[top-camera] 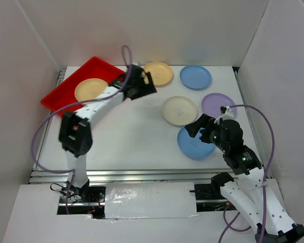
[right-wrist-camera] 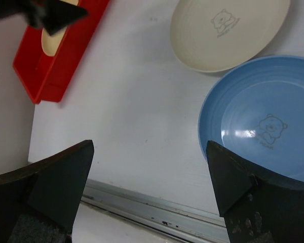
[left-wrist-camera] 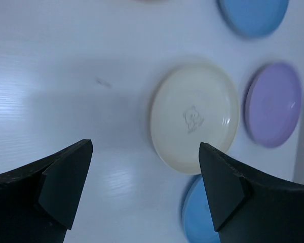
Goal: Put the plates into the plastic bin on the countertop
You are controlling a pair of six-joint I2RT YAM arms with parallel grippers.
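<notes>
Next, my left gripper moves down to its right in the top view toward the cream plate below, onto the plate's bin-side rim (left-wrist-camera: 153, 130), beside bare counter.
The red plastic bin (top-camera: 58, 96) sits at the back left of the countertop (top-camera: 137, 136) and holds one yellow plate (top-camera: 91, 89). On the counter lie another yellow plate (top-camera: 159, 73), a blue plate (top-camera: 195, 77), a cream plate (top-camera: 180, 110), a purple plate (top-camera: 218, 105) and a second blue plate (top-camera: 195, 146). My left gripper (top-camera: 150, 85) hovers open and empty just right of the bin, above bare counter. The right gripper (top-camera: 195, 129) is open and empty over the near blue plate's left edge (right-wrist-camera: 263, 121). The left wrist view faces the cream plate (left-wrist-camera: 195, 116).
White walls enclose the counter on three sides. A metal rail (right-wrist-camera: 157, 210) runs along the near edge, below the right gripper. The purple plate (left-wrist-camera: 273, 104) lies close to the right wall. The left arm stretches from its base along the bin's front edge.
</notes>
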